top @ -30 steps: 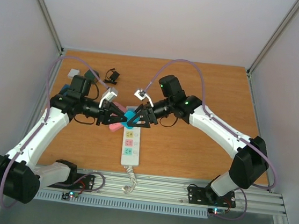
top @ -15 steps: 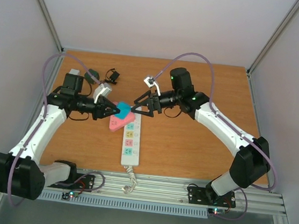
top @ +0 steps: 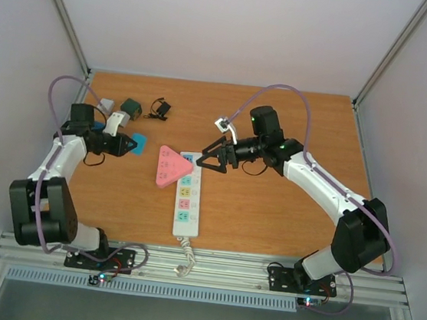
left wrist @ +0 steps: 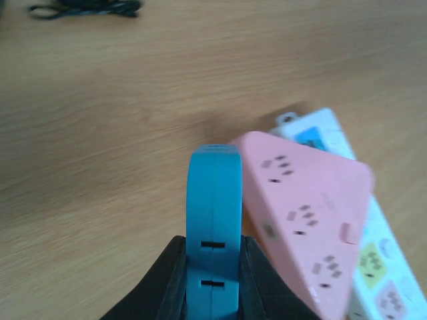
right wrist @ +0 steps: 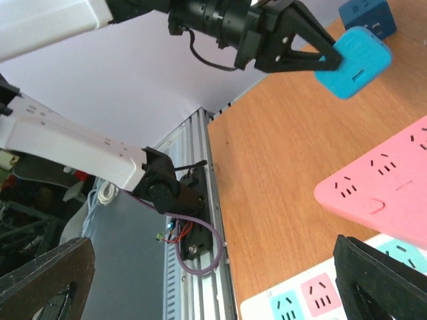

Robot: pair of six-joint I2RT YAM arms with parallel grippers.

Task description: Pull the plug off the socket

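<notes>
I need to lower my left gripper to the clear tabletop below it, away from the power strip, and release the blue plug [top: 137,141].
The socket is a long white power strip [top: 186,203] with pastel outlet faces, its coiled cord toward the near edge. A pink triangular adapter [top: 169,166] lies over its far end. My left gripper [top: 129,144] is shut on a blue plug [top: 137,141], held clear of the strip at its left. In the left wrist view the blue plug [left wrist: 213,193] stands between my fingers [left wrist: 170,267], with the pink adapter [left wrist: 307,213] and strip [left wrist: 380,260] beyond. My right gripper [top: 208,159] is open and empty by the strip's far end. The right wrist view shows the plug [right wrist: 353,61], adapter [right wrist: 387,187] and strip [right wrist: 300,300].
A dark green cube adapter [top: 132,107], a small white adapter [top: 106,105] and a black corded plug [top: 160,107] lie at the table's far left. The aluminium rail [top: 209,268] runs along the near edge. Grey walls enclose the table on three sides.
My left gripper has carried the blue plug leftward, away from the strip and the pink adapter. My right gripper has drawn back a little to the right and is open.
</notes>
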